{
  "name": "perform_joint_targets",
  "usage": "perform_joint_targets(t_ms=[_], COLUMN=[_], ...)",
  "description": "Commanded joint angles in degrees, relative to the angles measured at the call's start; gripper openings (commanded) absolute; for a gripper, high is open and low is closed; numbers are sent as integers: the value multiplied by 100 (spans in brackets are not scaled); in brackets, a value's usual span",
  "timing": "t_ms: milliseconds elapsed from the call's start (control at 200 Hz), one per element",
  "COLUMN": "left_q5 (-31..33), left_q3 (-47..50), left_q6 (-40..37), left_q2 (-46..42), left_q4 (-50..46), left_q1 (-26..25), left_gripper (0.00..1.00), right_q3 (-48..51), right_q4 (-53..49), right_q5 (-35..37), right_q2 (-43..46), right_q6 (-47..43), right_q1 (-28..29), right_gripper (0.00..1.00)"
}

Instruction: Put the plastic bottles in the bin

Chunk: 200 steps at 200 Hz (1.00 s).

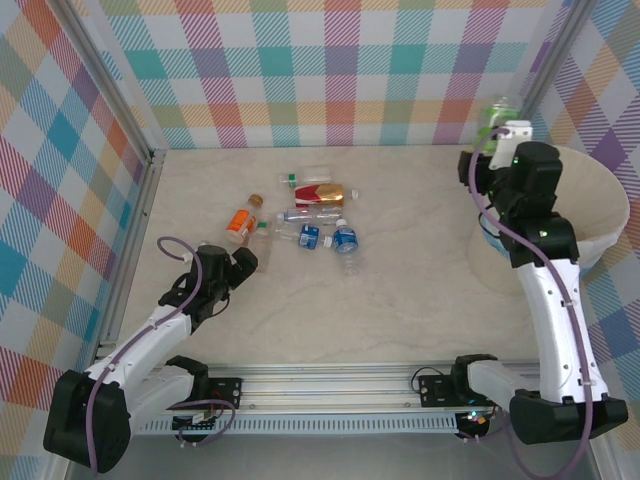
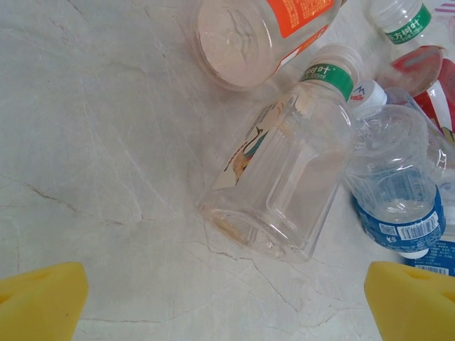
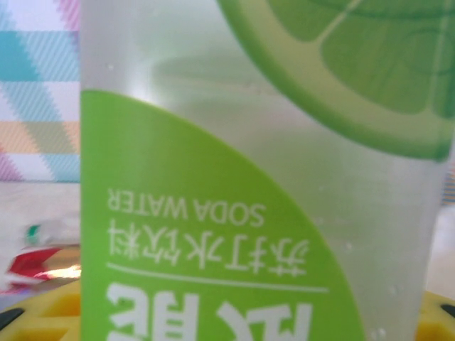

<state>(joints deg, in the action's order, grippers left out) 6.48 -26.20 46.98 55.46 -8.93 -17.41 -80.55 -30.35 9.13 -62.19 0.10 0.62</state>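
Note:
My right gripper moves across the bin's rim next and down over the bin's opening (image 1: 582, 195) to release the soda water bottle, since the bottle is still outside that opening.
Several plastic bottles (image 1: 305, 215) lie in a loose cluster at the table's middle. My left gripper (image 1: 245, 262) stands open just in front of them, near a clear bottle with a green neck band (image 2: 284, 177). Its yellow fingertips (image 2: 39, 302) are wide apart with only bare table between them. Beside that bottle lie an orange-labelled bottle (image 2: 263, 35) and a blue-labelled one (image 2: 398, 199). My right gripper (image 1: 505, 140) is raised at the left rim of the bin (image 1: 610, 185). It is shut on a green-labelled soda water bottle (image 3: 234, 185), also seen as the green bottle (image 1: 497, 115).
Checked fabric walls (image 1: 330, 70) and metal frame posts (image 1: 150, 160) close in the table on three sides. The bin stands against the right wall. A metal rail (image 1: 330, 385) with the arm bases runs along the near edge.

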Motion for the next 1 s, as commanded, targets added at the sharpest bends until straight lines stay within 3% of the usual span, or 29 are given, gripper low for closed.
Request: perform_joint_targets(t_ms=[0, 165, 305, 470, 655, 810, 995], left_q5=[38, 38, 82, 163, 196, 168, 152], left_q3=[-78, -79, -55, -136, -423, -592, -688], left_q6=[10, 6, 10, -164, -607, -725, -750], left_q2=[7, 7, -33, -42, -51, 11, 62], left_q4=[97, 77, 15, -80, -373, -520, -478], left_q1=[71, 71, 71, 75, 260, 484, 672], left_gripper=[100, 100, 100, 100, 100, 100, 100], right_q3=[-280, -550, -487, -281, -181, -85, -207], right_q4=[-463, -974, -1199, -1293, -1314, -1114, -1206], right_q5=[-456, -758, -709, -571, -1181, -2007, -2010], right_q2=[17, -284, -499, -683, -862, -752, -571], right_q6=[307, 562, 631, 667, 720, 693, 754], right_q1=[-660, -1576, -1978, -2030, -2033, -2023, -2022], right_gripper=[44, 44, 44, 48, 57, 73, 79])
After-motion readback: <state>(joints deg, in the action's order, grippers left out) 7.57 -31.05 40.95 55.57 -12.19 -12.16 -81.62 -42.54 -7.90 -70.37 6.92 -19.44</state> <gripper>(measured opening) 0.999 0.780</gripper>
